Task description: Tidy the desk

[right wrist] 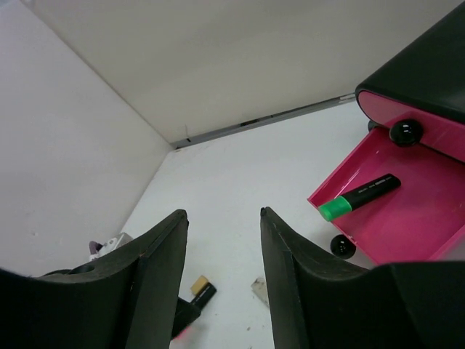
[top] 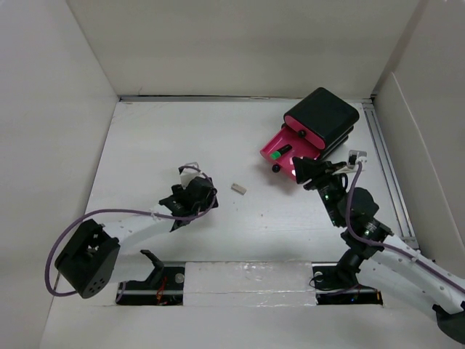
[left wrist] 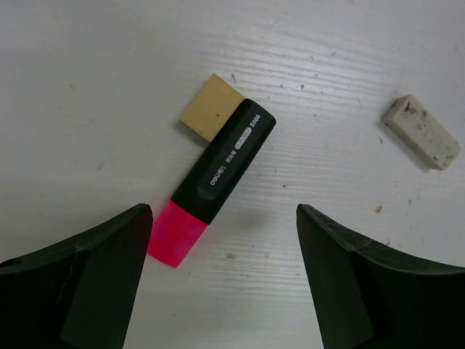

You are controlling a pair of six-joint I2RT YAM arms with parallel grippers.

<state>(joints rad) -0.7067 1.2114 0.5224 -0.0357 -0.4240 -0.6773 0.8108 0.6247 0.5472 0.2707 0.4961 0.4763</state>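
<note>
Next, the left gripper moves down and closes on the black body beside the pink cap, since the highlighter lies below it, between the open fingers.
The desk (top: 145,145) is a matte white tabletop. A pink highlighter (left wrist: 218,171) with a black body lies flat on it, its pink cap (left wrist: 176,233) close to my left finger. A tan eraser (left wrist: 211,107) touches its far end. My left gripper (left wrist: 224,211) hovers just above it, open, gripping nothing; in the top view this gripper (top: 190,190) hides the highlighter. A dirty white eraser (left wrist: 421,131) lies to the right (top: 238,188). My right gripper (right wrist: 221,213) is open and empty, beside the pulled-out pink drawer (right wrist: 429,233), which holds a green highlighter (right wrist: 360,196).
The black drawer box (top: 323,116) stands at the back right with its lowest pink drawer (top: 275,163) pulled out toward the middle. Round black knobs (right wrist: 405,131) stick out from the drawer fronts. White wall panels (top: 43,109) enclose the desk on three sides.
</note>
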